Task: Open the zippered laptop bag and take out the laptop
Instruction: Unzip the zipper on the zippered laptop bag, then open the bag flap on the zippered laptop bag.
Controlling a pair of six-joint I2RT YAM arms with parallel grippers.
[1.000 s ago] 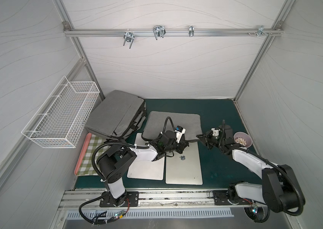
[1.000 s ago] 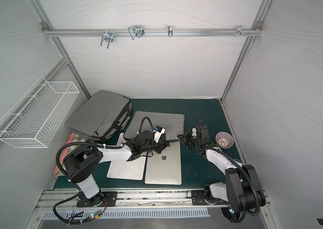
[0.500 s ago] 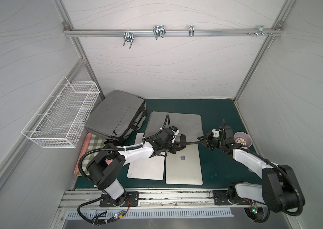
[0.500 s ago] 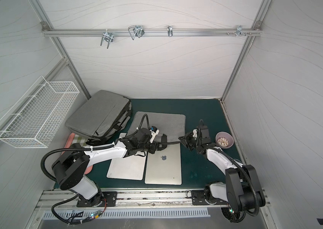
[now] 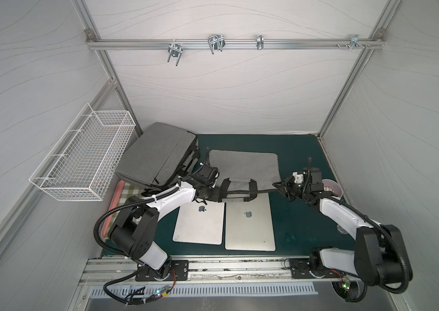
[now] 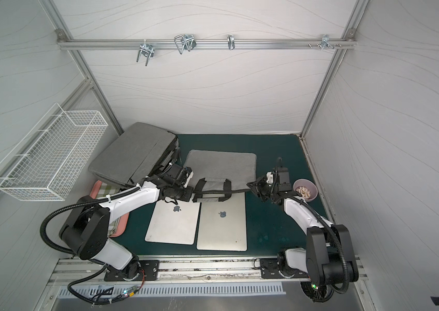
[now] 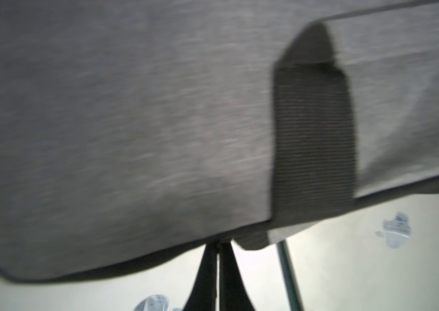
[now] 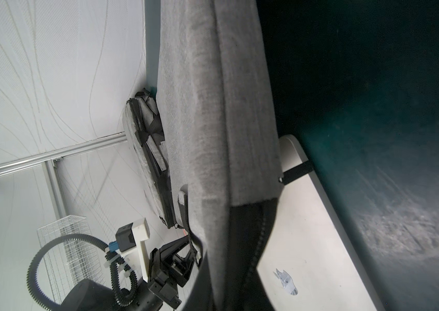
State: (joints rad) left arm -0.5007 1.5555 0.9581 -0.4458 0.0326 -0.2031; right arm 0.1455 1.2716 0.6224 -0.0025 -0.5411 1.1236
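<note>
The bag's edge in my left gripper eases outward over the laptop's far end below next and gets released, as the bag's corner sticks out past my fingers.
The flat grey laptop bag (image 5: pixel 242 165) (image 6: pixel 221 164) lies on the green mat, and its near edge with the black handle (image 5: pixel 237 188) is lifted and stretched between my grippers. My left gripper (image 5: pixel 221 196) (image 6: pixel 192 194) (image 7: pixel 217 246) is shut on the left end of that edge. At the right corner, my right gripper (image 5: pixel 278 185) (image 6: pixel 251 185) is shut on the bag. In the right wrist view the bag (image 8: pixel 213 134) runs edge-on. Two silver laptops (image 5: pixel 199 226) (image 5: pixel 249 226) lie closed side by side on the mat, their far ends under the lifted edge.
A larger grey bag (image 5: pixel 156 156) leans at the back left, over a pink tray (image 5: pixel 117 199) with a checked cloth. A white wire basket (image 5: pixel 83 167) hangs on the left wall. A small bowl (image 5: pixel 339 192) stands close behind my right wrist.
My left gripper has slid left along the bag's near edge while its arm drew in. The edge is now pulled taut and the handle shows. The right gripper has held still.
</note>
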